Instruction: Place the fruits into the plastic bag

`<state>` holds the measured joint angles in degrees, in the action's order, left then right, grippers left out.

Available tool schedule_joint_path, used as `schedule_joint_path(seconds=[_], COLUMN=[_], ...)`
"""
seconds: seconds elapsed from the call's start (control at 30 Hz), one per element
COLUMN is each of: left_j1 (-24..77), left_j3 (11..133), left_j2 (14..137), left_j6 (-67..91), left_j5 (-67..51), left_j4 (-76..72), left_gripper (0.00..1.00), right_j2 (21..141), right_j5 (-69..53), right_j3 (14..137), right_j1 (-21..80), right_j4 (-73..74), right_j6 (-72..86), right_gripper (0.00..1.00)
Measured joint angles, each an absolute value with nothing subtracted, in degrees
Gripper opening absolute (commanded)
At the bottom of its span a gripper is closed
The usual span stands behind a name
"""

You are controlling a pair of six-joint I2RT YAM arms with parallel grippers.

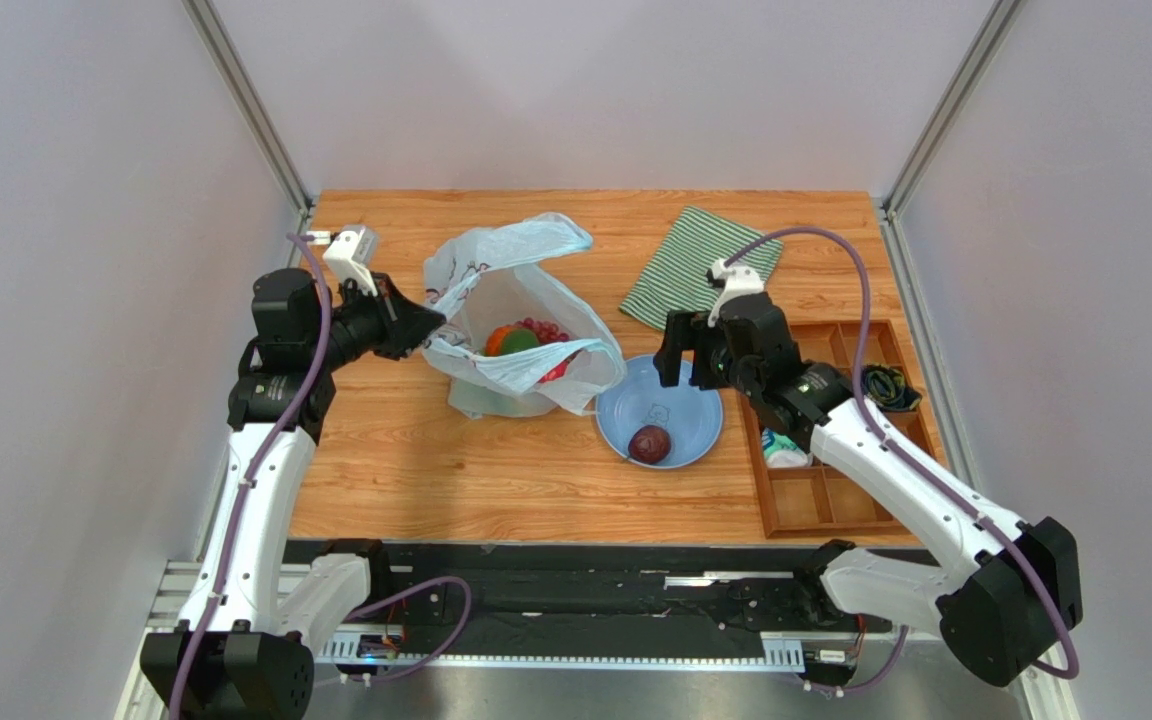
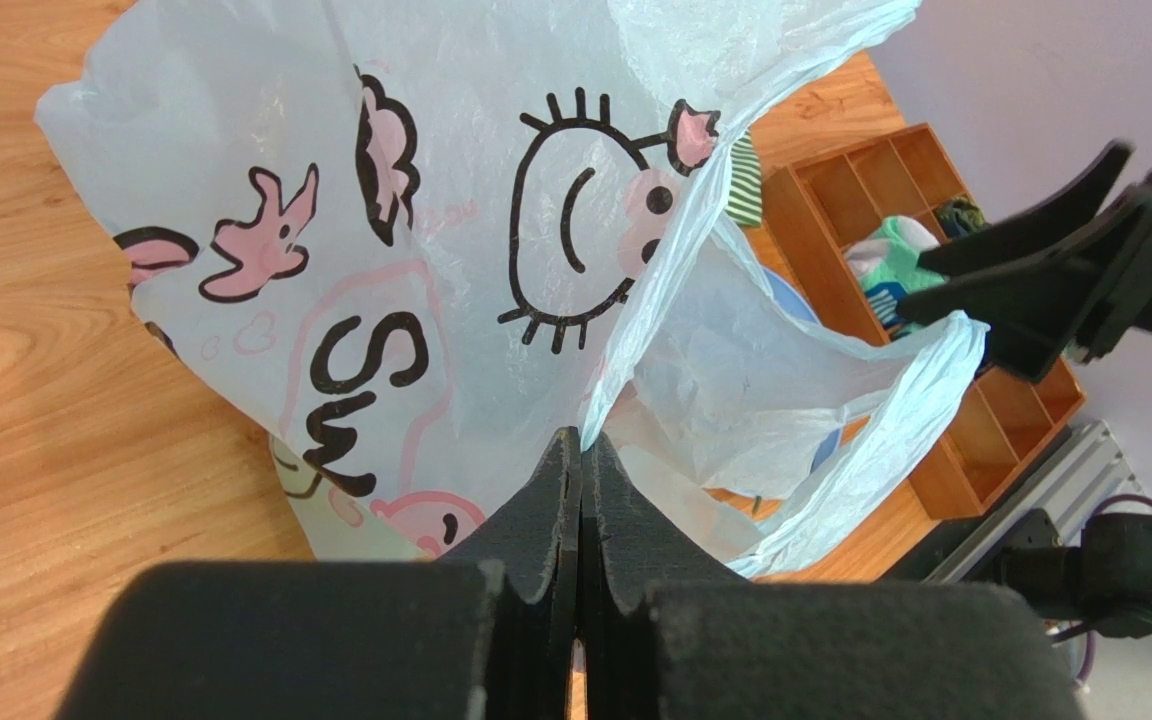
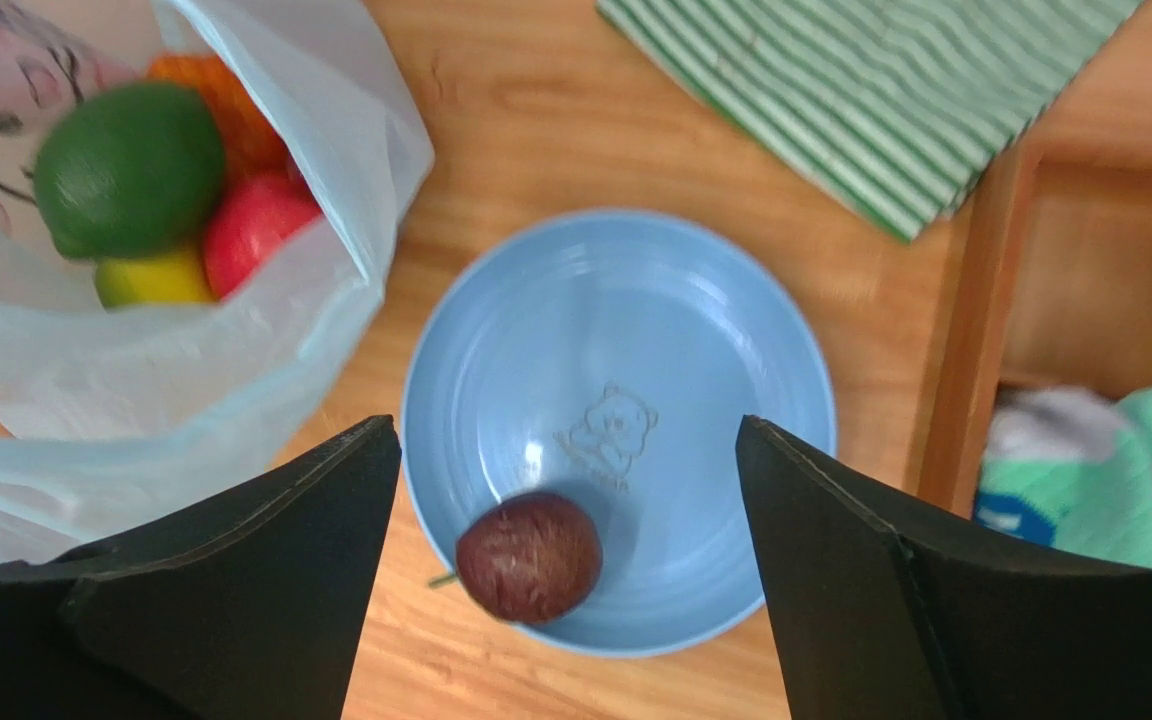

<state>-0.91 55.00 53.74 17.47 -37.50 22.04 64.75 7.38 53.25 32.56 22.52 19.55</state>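
The right gripper should go down and back, with its open fingers on either side of the dark purple fruit point(image 1: 650, 444) on the blue plate, since only that fruit is still outside the bag point(image 1: 515, 323).
The pale plastic bag point(image 1: 515, 323) with pink cartoon prints point(image 2: 432, 255) stands open at the table's middle. My left gripper point(image 1: 425, 323) is shut on its left rim, the film pinched between the black fingertips point(image 2: 582, 438). Inside the bag lie a green fruit point(image 3: 129, 168), an orange one point(image 3: 222, 105), a red one point(image 3: 259, 225) and a yellow-green one point(image 3: 154, 278). A dark purple fruit point(image 3: 531, 557) sits alone on the blue plate point(image 3: 657, 315), right of the bag point(image 3: 162, 375). My right gripper point(image 3: 567, 435) hangs open above the plate point(image 1: 695, 405), holding nothing.
A green striped cloth point(image 1: 695, 258) lies behind the plate. A wooden compartment tray point(image 1: 838, 450) with small items stands at the right edge, close to my right arm. The aluminium frame posts rise at both back corners.
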Motion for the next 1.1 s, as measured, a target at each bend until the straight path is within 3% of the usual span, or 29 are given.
schedule_joint_path(seconds=[0.43, 0.9, 1.0, 1.03, 1.1], left_j1=[-0.91, -0.91, -0.91, -0.91, -0.91], left_j3=[55.00, 55.00, 55.00, 55.00, 55.00], left_j2=[53.69, 53.54, 53.54, 53.54, 53.54], left_j6=[17.47, 17.47, 17.50, 17.47, 17.47], left_j5=[-37.50, -37.50, -37.50, -37.50, -37.50], left_j4=[22.02, 22.02, 22.02, 22.00, 22.02], left_gripper=[0.00, 0.00, 0.00, 0.00, 0.00], right_j2=[74.65, 82.28, 83.77, 84.14, 84.42], right_j5=[-1.61, -1.39, -1.43, -1.41, -1.48], right_j3=[46.15, 46.11, 46.11, 46.11, 46.11], right_j1=[36.73, 38.37, 38.63, 38.74, 38.89], right_j4=[23.05, 22.61, 22.37, 22.33, 22.15], right_j6=[29.06, 31.51, 31.73, 31.73, 31.73], right_gripper=[0.81, 0.79, 0.70, 0.61, 0.54])
